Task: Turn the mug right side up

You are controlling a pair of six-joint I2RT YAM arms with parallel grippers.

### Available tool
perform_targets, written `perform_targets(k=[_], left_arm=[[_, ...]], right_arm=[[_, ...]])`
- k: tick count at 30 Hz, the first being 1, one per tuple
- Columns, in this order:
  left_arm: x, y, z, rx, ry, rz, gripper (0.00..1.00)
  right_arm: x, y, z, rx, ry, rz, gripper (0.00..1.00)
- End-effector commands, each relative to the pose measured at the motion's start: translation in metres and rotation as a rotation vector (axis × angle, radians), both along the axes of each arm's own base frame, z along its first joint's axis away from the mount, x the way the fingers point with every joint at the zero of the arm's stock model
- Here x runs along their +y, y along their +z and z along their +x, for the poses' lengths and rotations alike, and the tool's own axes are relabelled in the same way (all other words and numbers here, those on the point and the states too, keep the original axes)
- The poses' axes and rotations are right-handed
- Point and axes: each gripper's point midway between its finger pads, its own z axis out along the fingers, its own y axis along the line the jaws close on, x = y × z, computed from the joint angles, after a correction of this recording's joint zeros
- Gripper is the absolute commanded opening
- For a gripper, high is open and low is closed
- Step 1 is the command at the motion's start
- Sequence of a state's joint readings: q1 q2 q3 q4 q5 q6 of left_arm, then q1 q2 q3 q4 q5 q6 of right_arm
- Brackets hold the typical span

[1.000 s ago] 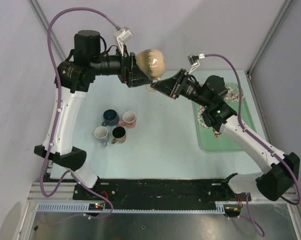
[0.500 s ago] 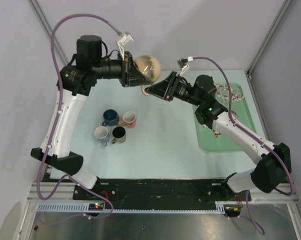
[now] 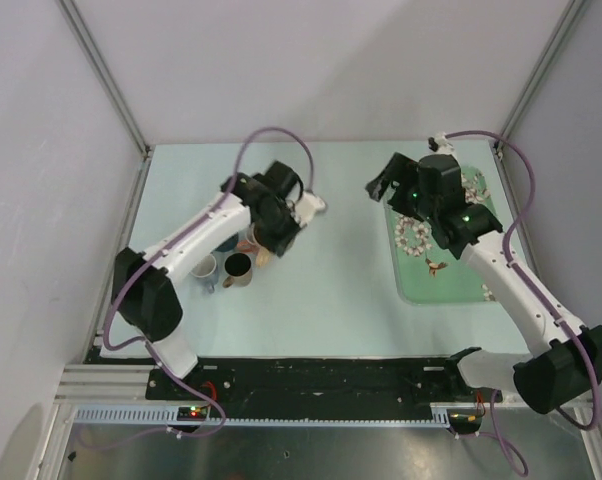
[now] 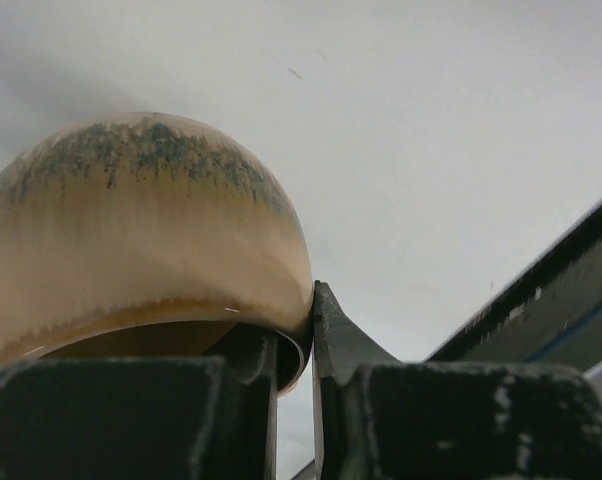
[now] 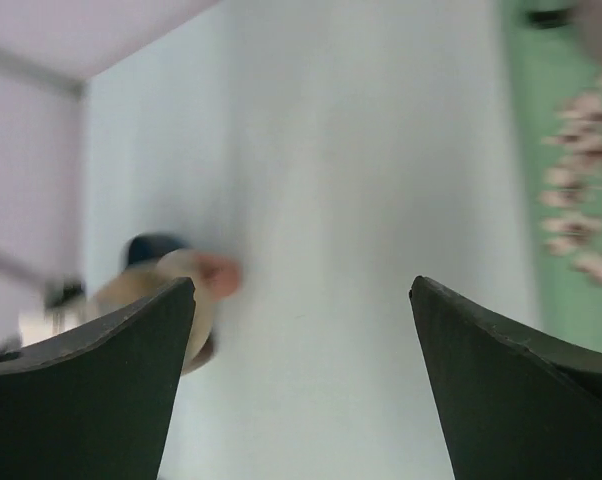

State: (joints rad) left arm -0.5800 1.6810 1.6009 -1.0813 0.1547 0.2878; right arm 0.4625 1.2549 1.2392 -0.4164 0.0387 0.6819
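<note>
I will next move my left gripper back and down, lower the mug onto the bare tabletop (image 3: 272, 281) beside the black mug and free its rim.
The tan mug (image 4: 131, 230) with a green-speckled glaze fills much of the left half of the left wrist view, its rounded outside turned toward the camera. My left gripper (image 4: 306, 300) is shut on the mug's rim, one finger inside and one outside. From above, the left gripper (image 3: 268, 240) hangs low over a cluster of mugs, and the wrist hides the tan mug. My right gripper (image 3: 386, 185) stands open and holds nothing, off to the right near the tray. In the blurred right wrist view the right gripper (image 5: 303, 285) looks back over the table at the mug cluster (image 5: 171, 285).
A white mug (image 3: 202, 266), a black mug (image 3: 238, 267) and a blue mug (image 3: 219, 243) stand close under the left arm. A green tray (image 3: 461, 280) with a printed flower pattern (image 3: 416, 236) lies at the right. Frame posts rise at both back corners.
The left arm swung down from high at the back to low over the mug cluster, carrying the tan mug. The right gripper let go of the mug, opened wide and drew back toward the tray.
</note>
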Motion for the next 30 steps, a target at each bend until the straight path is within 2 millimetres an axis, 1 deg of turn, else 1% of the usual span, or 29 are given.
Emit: perform_targets(k=[1, 4, 7, 9, 10, 12, 15, 17, 18, 19, 20, 22, 23, 24, 25, 26, 27, 28, 29, 30], left_arm=[[-0.003, -0.018, -0.04, 0.012, -0.302, 0.121, 0.0], [-0.009, -0.039, -0.065, 0.083, -0.398, 0.144, 0.0], [-0.007, -0.06, -0.077, 0.121, -0.457, 0.19, 0.0], [-0.002, -0.076, -0.077, 0.112, -0.474, 0.232, 0.0], [0.001, -0.083, -0.072, 0.092, -0.477, 0.26, 0.0], [0.01, -0.096, -0.069, 0.072, -0.486, 0.312, 0.0], [0.018, -0.107, -0.067, 0.06, -0.504, 0.349, 0.0], [0.02, -0.112, -0.068, 0.056, -0.517, 0.355, 0.01], [0.021, -0.113, -0.068, 0.055, -0.523, 0.356, 0.07], [0.021, -0.114, -0.068, 0.052, -0.527, 0.356, 0.15], [0.021, -0.114, -0.068, 0.048, -0.533, 0.355, 0.24], [0.023, -0.111, -0.065, 0.031, -0.53, 0.367, 0.45], [0.025, -0.108, -0.063, 0.02, -0.519, 0.372, 0.52], [0.024, -0.103, -0.06, 0.005, -0.5, 0.371, 0.58], [0.025, -0.098, -0.058, 0.003, -0.479, 0.369, 0.62], [0.021, -0.089, -0.055, -0.006, -0.453, 0.348, 0.65], [0.02, -0.08, -0.056, 0.012, -0.432, 0.319, 0.69], [0.013, -0.067, -0.052, 0.009, -0.406, 0.278, 0.71], [0.01, -0.055, -0.053, 0.03, -0.391, 0.236, 0.74], [0.005, -0.041, -0.051, 0.031, -0.376, 0.194, 0.76]], right_arm=[[-0.079, -0.046, 0.0, 0.103, -0.222, -0.271, 0.95], [-0.095, -0.06, 0.006, 0.13, -0.253, -0.324, 0.95], [-0.103, -0.072, 0.019, 0.142, -0.27, -0.361, 0.95], [-0.108, -0.083, 0.031, 0.153, -0.283, -0.379, 0.94], [-0.111, -0.089, 0.037, 0.16, -0.297, -0.391, 0.94], [-0.121, -0.095, 0.052, 0.152, -0.349, -0.416, 0.93], [-0.134, -0.104, 0.074, 0.14, -0.452, -0.448, 0.91], [-0.133, -0.105, 0.093, 0.125, -0.48, -0.455, 0.9], [-0.127, -0.107, 0.105, 0.115, -0.459, -0.464, 0.89], [-0.117, -0.107, 0.12, 0.086, -0.412, -0.496, 0.89], [-0.106, -0.106, 0.131, 0.058, -0.344, -0.528, 0.89], [-0.087, -0.103, 0.153, -0.001, -0.19, -0.653, 0.92], [-0.082, -0.103, 0.164, -0.002, -0.129, -0.705, 0.93], [-0.082, -0.11, 0.167, 0.034, -0.063, -0.747, 0.94], [-0.08, -0.111, 0.177, 0.059, -0.029, -0.764, 0.94], [-0.084, -0.117, 0.181, 0.108, -0.008, -0.775, 0.94], [-0.085, -0.118, 0.19, 0.133, 0.005, -0.778, 0.93], [-0.083, -0.125, 0.194, 0.156, 0.051, -0.79, 0.92], [-0.077, -0.129, 0.201, 0.159, 0.092, -0.798, 0.92], [-0.072, -0.133, 0.206, 0.151, 0.144, -0.835, 0.92]])
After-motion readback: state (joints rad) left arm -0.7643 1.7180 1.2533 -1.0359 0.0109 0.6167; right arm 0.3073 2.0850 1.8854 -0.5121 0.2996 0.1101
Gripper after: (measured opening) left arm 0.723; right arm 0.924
